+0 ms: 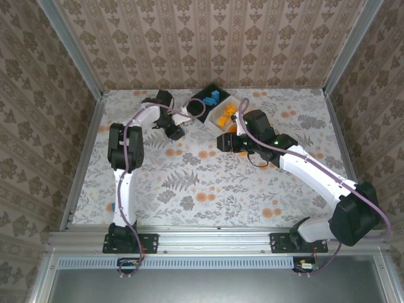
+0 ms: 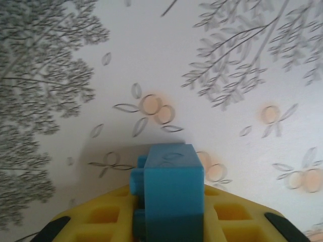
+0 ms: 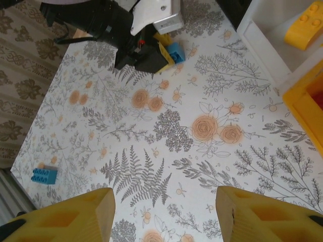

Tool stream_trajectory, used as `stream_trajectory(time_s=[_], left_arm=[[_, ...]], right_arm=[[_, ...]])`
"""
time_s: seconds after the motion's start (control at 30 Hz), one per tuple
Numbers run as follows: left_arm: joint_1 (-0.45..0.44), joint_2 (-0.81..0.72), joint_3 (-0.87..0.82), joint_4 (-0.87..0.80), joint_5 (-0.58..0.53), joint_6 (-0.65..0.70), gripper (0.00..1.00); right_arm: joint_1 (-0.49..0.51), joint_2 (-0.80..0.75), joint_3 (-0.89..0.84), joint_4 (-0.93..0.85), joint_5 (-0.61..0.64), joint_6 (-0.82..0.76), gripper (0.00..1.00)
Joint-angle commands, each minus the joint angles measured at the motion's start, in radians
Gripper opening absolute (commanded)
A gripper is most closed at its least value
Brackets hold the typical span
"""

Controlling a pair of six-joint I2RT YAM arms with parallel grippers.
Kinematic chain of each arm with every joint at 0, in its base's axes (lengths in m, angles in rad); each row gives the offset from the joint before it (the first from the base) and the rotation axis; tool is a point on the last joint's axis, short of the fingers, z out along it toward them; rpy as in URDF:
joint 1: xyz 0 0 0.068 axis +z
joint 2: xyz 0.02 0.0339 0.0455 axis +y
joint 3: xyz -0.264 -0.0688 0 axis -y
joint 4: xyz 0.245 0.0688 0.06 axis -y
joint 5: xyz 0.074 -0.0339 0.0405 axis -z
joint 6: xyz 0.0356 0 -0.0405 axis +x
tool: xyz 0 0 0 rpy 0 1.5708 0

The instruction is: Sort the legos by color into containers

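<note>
The robot should next move the blue lego in its left gripper up and outward over the black container [image 1: 203,100] and release it there, since blue legos are already inside.
A blue lego [image 2: 171,186] sits clamped between the yellow fingers of my left gripper [image 1: 177,130], just above the floral table, left of the bins. The right wrist view shows that same gripper [image 3: 160,51] with the blue lego [image 3: 175,52] in it. My right gripper [image 3: 164,214] hangs open over bare table with nothing between its fingers [image 3: 86,217]. The black container [image 1: 203,100] holds blue legos [image 1: 214,98]. The white container [image 3: 262,38] holds yellow legos [image 3: 303,22]. The orange-yellow container [image 3: 300,108] shows red inside and lies partly under my right arm.
A second blue lego [image 3: 44,175] lies alone on the table toward the left wall. The three bins stand clustered at the back centre. Patterned walls with metal posts [image 1: 72,60] enclose the table on three sides.
</note>
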Motion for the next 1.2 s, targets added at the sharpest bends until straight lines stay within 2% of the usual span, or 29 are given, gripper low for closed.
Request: stream_trajectory(time_s=[0.0, 0.23, 0.33, 0.53, 0.93, 1.17], left_arm=[[-0.014, -0.058, -0.02, -0.056, 0.128, -0.11, 0.15], [-0.009, -0.12, -0.05, -0.003, 0.366, -0.446, 0.15], [0.003, -0.168, -0.093, 0.078, 0.389, -0.633, 0.16], [0.059, -0.223, -0.148, 0.34, 0.425, -1.057, 0.17], [0.022, 0.121, 0.413, 0.482, 0.383, -1.504, 0.19], [-0.005, 0.285, 0.644, 0.48, 0.335, -1.606, 0.21]], right_arm=[[-0.01, -0.04, -0.04, 0.049, 0.034, 0.007, 0.56], [-0.038, -0.096, -0.149, 0.137, 0.051, 0.041, 0.56], [-0.042, -0.12, -0.196, 0.171, 0.053, 0.056, 0.56], [-0.084, -0.207, -0.284, 0.185, 0.074, 0.087, 0.56], [-0.122, -0.362, -0.387, 0.169, 0.138, 0.131, 0.56], [-0.138, -0.436, -0.426, 0.152, 0.18, 0.138, 0.56]])
